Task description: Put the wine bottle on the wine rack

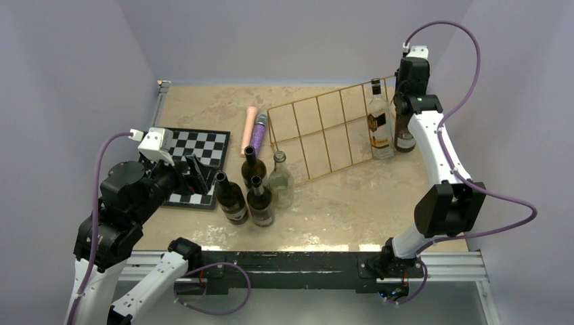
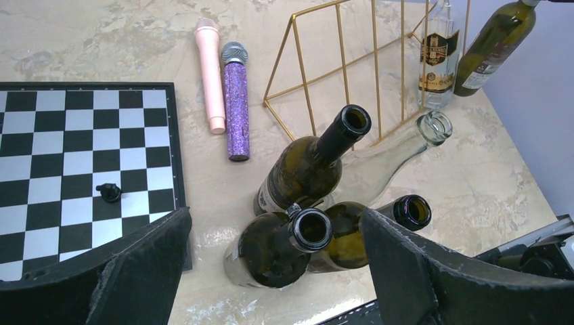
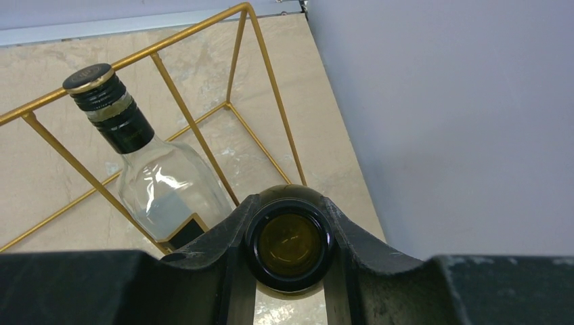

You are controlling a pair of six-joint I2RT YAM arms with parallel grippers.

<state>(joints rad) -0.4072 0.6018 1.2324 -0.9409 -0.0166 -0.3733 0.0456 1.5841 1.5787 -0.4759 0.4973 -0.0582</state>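
Note:
The upright bottle comes down in my right gripper next, beside the clear bottle toward the rack's end bars (image 3: 279, 108), and then its neck is released.
The golden wire wine rack (image 1: 321, 132) lies at the back middle of the table; it also shows in the left wrist view (image 2: 304, 88) and the right wrist view (image 3: 189, 108). My right gripper (image 1: 407, 91) (image 3: 291, 203) is shut on the neck of a dark green wine bottle (image 1: 405, 135) (image 3: 290, 245), which is upright in the last bay at the rack's right end, near the wall. My left gripper (image 1: 194, 177) (image 2: 274, 223) is open and empty above a cluster of upright bottles (image 1: 260, 203) (image 2: 284, 247). Its fingers (image 2: 145, 271) are just left of the nearest dark bottle's mouth, without touching it.
A clear bottle with a black-gold label (image 1: 380, 125) (image 3: 162, 189) stands at the rack's right end. The cluster holds three dark bottles and one clear bottle (image 1: 281, 181). A chessboard (image 1: 196, 145) lies at the left. Pink (image 1: 250, 128) and purple (image 1: 257, 139) microphones lie beside the rack.

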